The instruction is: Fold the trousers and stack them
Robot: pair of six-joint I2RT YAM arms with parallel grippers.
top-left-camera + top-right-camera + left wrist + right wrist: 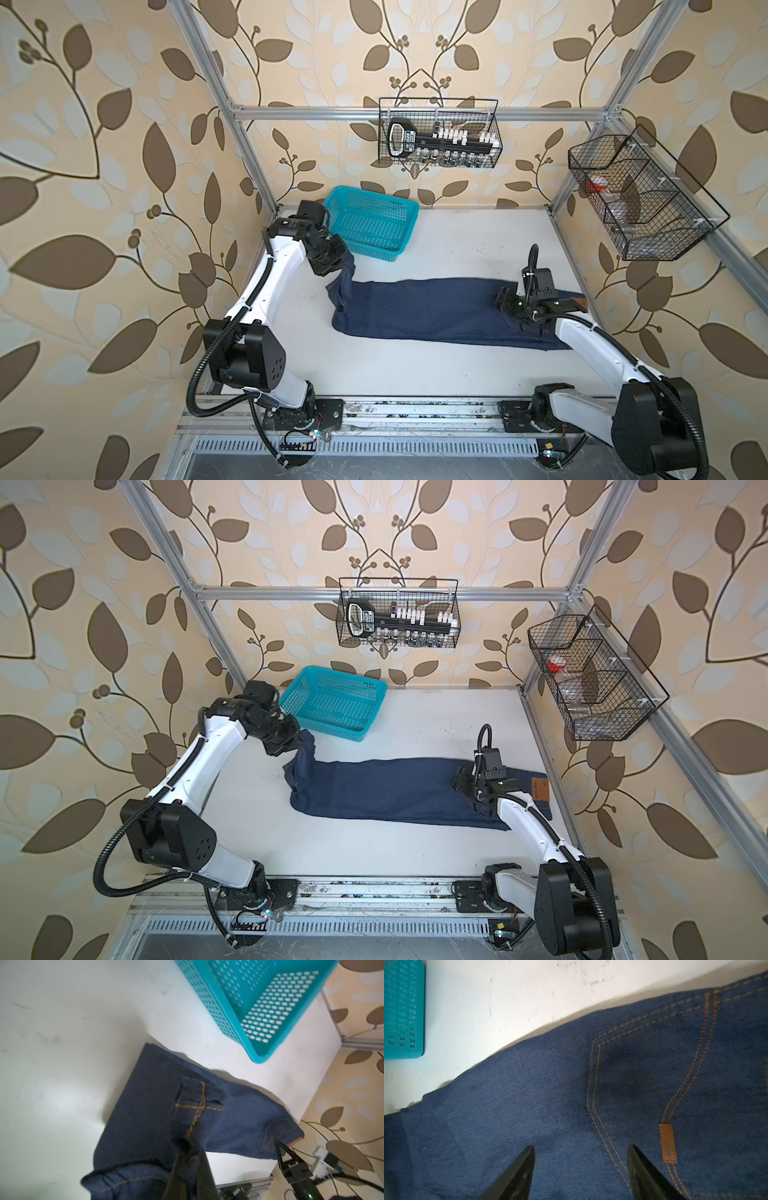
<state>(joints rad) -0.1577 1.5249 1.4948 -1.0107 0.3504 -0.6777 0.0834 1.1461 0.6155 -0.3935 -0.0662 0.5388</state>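
The cloth at the middle of the trousers (424,309) (242,1118) is lying flat. Next, my left gripper needs to bring the leg hem toward the trousers' waist end and let go of it there.
The trousers (424,309) (386,789), dark navy jeans with orange stitching, lie lengthwise across the white table. Their waist end with the tan patch (540,789) is on the right. My left gripper (343,268) (301,748) (190,1157) is shut on a leg hem. It holds that end raised above the table beside the teal basket. My right gripper (502,300) (460,780) (580,1147) is open over the seat of the trousers. Its fingers straddle the back pocket's edge and pinch nothing. I cannot tell whether they touch the cloth.
A teal perforated basket (374,249) (328,729) (228,1012) (402,1009) stands at the back left of the table (457,249). Two black wire baskets (438,133) (640,199) hang on the back and right frame rails. Aluminium posts edge the table.
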